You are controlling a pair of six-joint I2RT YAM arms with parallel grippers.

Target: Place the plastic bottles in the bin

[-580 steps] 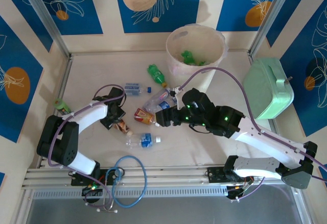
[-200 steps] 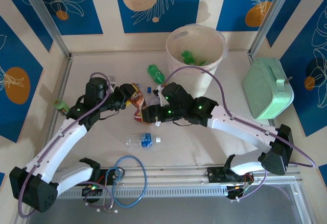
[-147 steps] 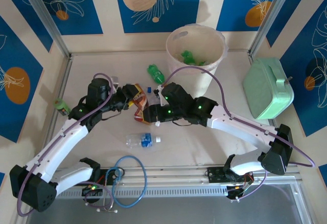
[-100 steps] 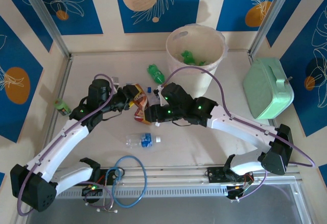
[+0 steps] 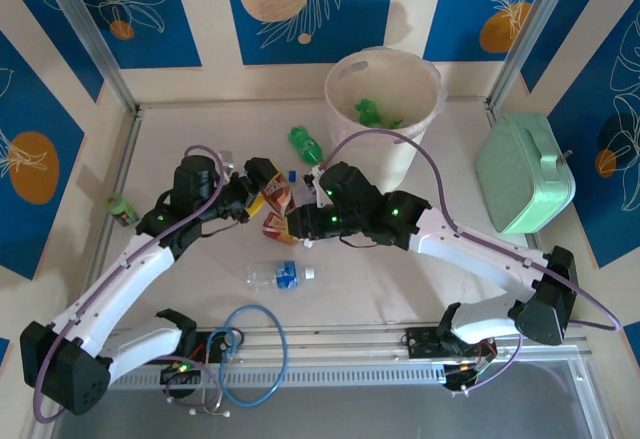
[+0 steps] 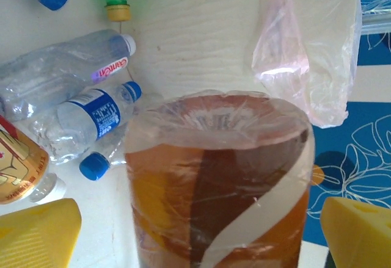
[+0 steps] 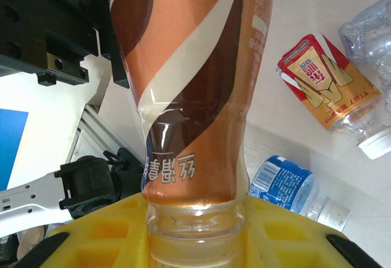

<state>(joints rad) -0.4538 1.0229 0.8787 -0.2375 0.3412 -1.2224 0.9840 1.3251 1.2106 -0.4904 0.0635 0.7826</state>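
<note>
My left gripper's fingers are clear of the bin's opening (image 5: 384, 91). I will lift my right gripper and swing it outward over the opening to let go of the bottle.
A brown-and-orange-labelled plastic bottle (image 5: 279, 197) hangs in the air between both arms. My right gripper (image 7: 195, 239) is shut on its clear neck, the yellow pads (image 7: 91, 237) tight against it. My left gripper (image 6: 198, 237) is open: its yellow fingers (image 6: 36, 231) stand well apart on either side of the bottle's base (image 6: 220, 176), apart from it. Under them on the table lie a second orange-labelled bottle (image 5: 275, 227), clear blue-labelled bottles (image 6: 91, 118) and a green bottle (image 5: 305, 144). The pale round bin (image 5: 383, 99) stands at the back with green bottles (image 5: 370, 111) inside.
One clear bottle with a blue label (image 5: 283, 276) lies nearer the arm bases. A green bottle (image 5: 120, 208) rests by the left wall. The mint-green case (image 5: 525, 174) sits at the right. A blue cable loop (image 5: 250, 354) hangs over the near rail.
The left gripper has let go of the brown-and-orange bottle and opened wide. The right gripper has shut on the bottle's neck, and the bottle has tilted slightly to the right.
</note>
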